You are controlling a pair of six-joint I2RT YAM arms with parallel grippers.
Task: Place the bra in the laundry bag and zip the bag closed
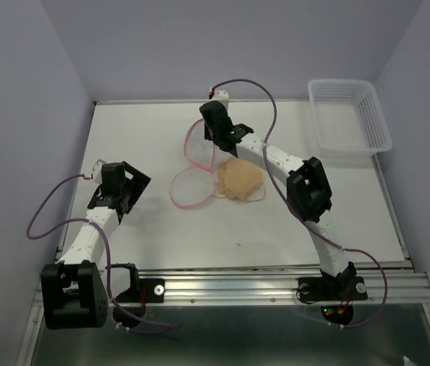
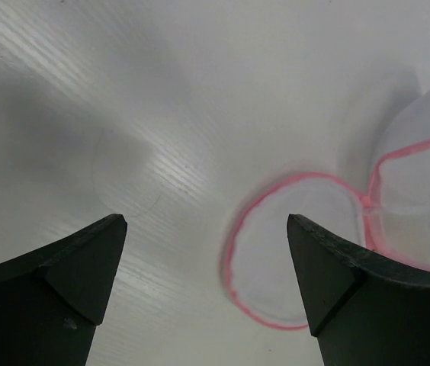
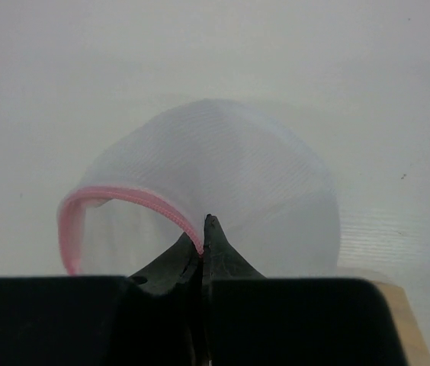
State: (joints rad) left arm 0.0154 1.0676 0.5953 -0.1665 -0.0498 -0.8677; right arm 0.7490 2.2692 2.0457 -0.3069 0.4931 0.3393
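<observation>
My left gripper moves down and across onto the flat half's outer pink rim next, since that lies below the gripper, to its right in the top view.
The laundry bag lies unzipped in the middle of the table, with white mesh halves and pink rims. One half lies flat. The other half stands up as a dome, and my right gripper is shut on its pink rim. In the top view that gripper sits at the bag's far half. The tan bra lies bunched on the table just right of the bag; a corner of it shows as the tan patch. My left gripper is open and empty, left of the bag.
A white slotted plastic basket stands at the back right corner. The table's white surface ends at a metal rail in front, where both arm bases are bolted. Lavender walls close in the left, back and right sides.
</observation>
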